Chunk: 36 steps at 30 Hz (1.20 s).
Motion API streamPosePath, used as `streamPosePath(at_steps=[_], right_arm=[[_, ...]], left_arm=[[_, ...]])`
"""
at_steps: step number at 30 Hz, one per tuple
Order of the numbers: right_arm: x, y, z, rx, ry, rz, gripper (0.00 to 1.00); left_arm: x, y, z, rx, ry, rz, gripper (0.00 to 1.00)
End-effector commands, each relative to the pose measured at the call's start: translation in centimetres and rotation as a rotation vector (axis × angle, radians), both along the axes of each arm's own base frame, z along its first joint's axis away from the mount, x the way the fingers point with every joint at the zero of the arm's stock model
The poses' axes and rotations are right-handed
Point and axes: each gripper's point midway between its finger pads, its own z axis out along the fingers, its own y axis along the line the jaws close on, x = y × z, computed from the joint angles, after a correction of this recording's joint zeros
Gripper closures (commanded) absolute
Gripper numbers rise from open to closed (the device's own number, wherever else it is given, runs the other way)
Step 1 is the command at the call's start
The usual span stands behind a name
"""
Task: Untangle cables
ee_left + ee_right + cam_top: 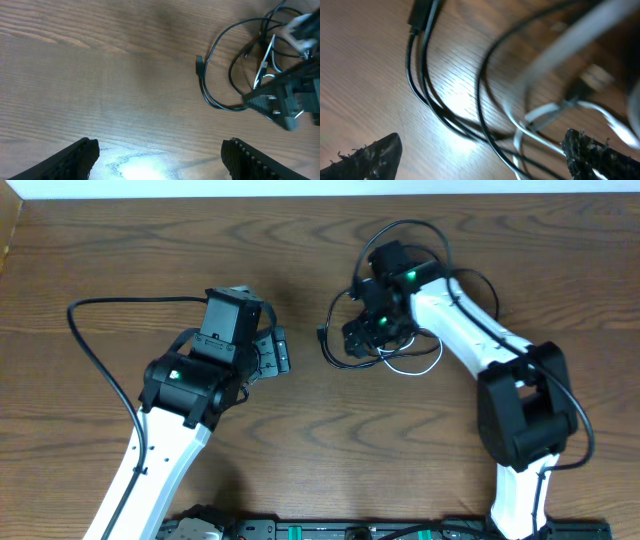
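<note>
I need to move my right gripper outward and down onto the white cable among the black cable's loops next, because its open fingers are still above the cables.
A thin black cable and a thin white cable lie tangled on the wooden table right of centre. The black cable's plug end points toward the table's far edge; it also shows in the right wrist view. My right gripper is open and sits low over the tangle, its fingers straddling black loops and the white cable without closing on them. My left gripper is open and empty, hovering over bare wood left of the tangle.
A thick black robot wire loops from the left arm over the table's left part. Another arm wire arcs behind the right wrist. The table's far edge meets a white wall.
</note>
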Motion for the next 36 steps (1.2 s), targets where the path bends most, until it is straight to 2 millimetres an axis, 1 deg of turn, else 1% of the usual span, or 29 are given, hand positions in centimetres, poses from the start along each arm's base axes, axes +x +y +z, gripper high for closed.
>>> streamPosePath(at_steps=[1,2,4,5,6,7,8,9,11,13,14,16,17,18,19,21,22,23,24,25,27,28,29,30,31,33,36], right_arm=[[0.4,0.9,-2.7,-0.036,-0.018,0.046,0.09],[0.8,0.9,-3.4,-0.049,-0.025,0.036,0.14],[1.3,1.0,-4.1,-0.048,-0.033,0.024,0.21],[1.6,1.0,-4.3,-0.044,-0.038,0.017,0.27],[2.1,1.2,-4.4,-0.035,-0.055,0.012,0.36],[2.4,1.4,-4.3,-0.028,-0.067,0.01,0.51],[2.8,1.6,-4.1,-0.019,-0.085,0.01,0.9],[3.0,1.6,-3.8,-0.015,-0.093,0.009,0.99],[3.3,1.8,-2.4,-0.005,-0.113,0.008,0.99],[3.7,2.0,0.5,0.008,-0.139,0.008,0.99],[4.0,2.1,2.6,0.018,-0.16,0.007,0.99],[4.4,2.1,5.8,0.034,-0.195,0.003,0.99],[4.8,1.9,9.5,0.045,-0.244,-0.005,0.99],[4.9,1.8,10.9,0.049,-0.264,-0.009,0.99],[5.3,1.5,15.2,0.069,-0.333,-0.02,0.99],[5.8,0.8,20.5,0.092,-0.438,-0.042,0.99],[6.3,-0.5,25.9,0.11,-0.558,-0.078,0.99],[6.3,-1.0,27.6,0.116,-0.599,-0.093,0.99],[6.4,-2.7,32.7,0.134,-0.723,-0.142,0.99],[6.3,-4.3,36.3,0.148,-0.813,-0.183,0.99],[5.5,-7.2,42.0,0.17,-0.956,-0.257,0.99],[4.8,-9.0,44.9,0.186,-1.033,-0.297,0.99],[4.4,-10.0,46.3,0.193,-1.068,-0.317,0.99],[3.8,-11.3,48.1,0.202,-1.116,-0.343,0.99],[3.0,-13.0,50.1,0.207,-1.173,-0.378,0.99],[2.0,-15.1,52.3,0.209,-1.244,-0.423,0.99],[0.8,-17.5,54.6,0.203,-1.322,-0.475,0.99]], left_arm=[[0.5,-0.1,-0.2,0.0,0.013,0.007,0.16],[0.5,-0.1,-0.4,0.002,0.019,0.007,0.16],[0.5,-0.1,-0.6,0.005,0.025,0.006,0.16],[0.5,-0.1,-0.6,0.006,0.027,0.007,0.16],[0.5,-0.1,-0.7,0.006,0.028,0.007,0.16],[0.5,-0.1,-0.7,0.006,0.028,0.007,0.16],[0.5,-0.1,-0.7,0.006,0.028,0.007,0.16],[0.5,-0.1,-0.7,0.006,0.028,0.006,0.16],[0.5,-0.1,-0.7,0.006,0.028,0.006,0.16],[0.5,-0.1,-0.7,0.008,0.027,0.003,0.16],[0.5,-0.1,-0.7,0.009,0.027,0.002,0.16],[0.5,-0.1,-0.7,0.01,0.027,0.0,0.16],[0.5,-0.1,-0.7,0.01,0.027,0.0,0.16],[0.5,-0.1,-0.7,0.01,0.027,0.0,0.17],[0.5,-0.1,-0.7,0.01,0.027,0.0,0.16],[0.5,-0.1,-0.7,0.01,0.027,0.0,0.16],[0.5,-0.1,-0.7,0.011,0.028,0.0,0.16],[0.5,-0.1,-0.7,0.011,0.028,0.0,0.16],[0.5,-0.1,-0.7,0.011,0.029,0.0,0.16],[0.5,-0.1,-0.7,0.011,0.029,0.0,0.16],[0.5,-0.1,-0.8,0.011,0.029,0.0,0.16],[0.5,-0.1,-0.8,0.012,0.031,0.001,0.16],[0.5,-0.1,-0.9,0.012,0.031,0.001,0.16],[0.5,-0.1,-1.0,0.012,0.032,0.001,0.16],[0.5,-0.1,-1.1,0.012,0.033,0.001,0.16],[0.5,-0.1,-1.1,0.013,0.035,0.001,0.16],[0.6,-0.1,-1.3,0.015,0.04,0.0,0.16]])
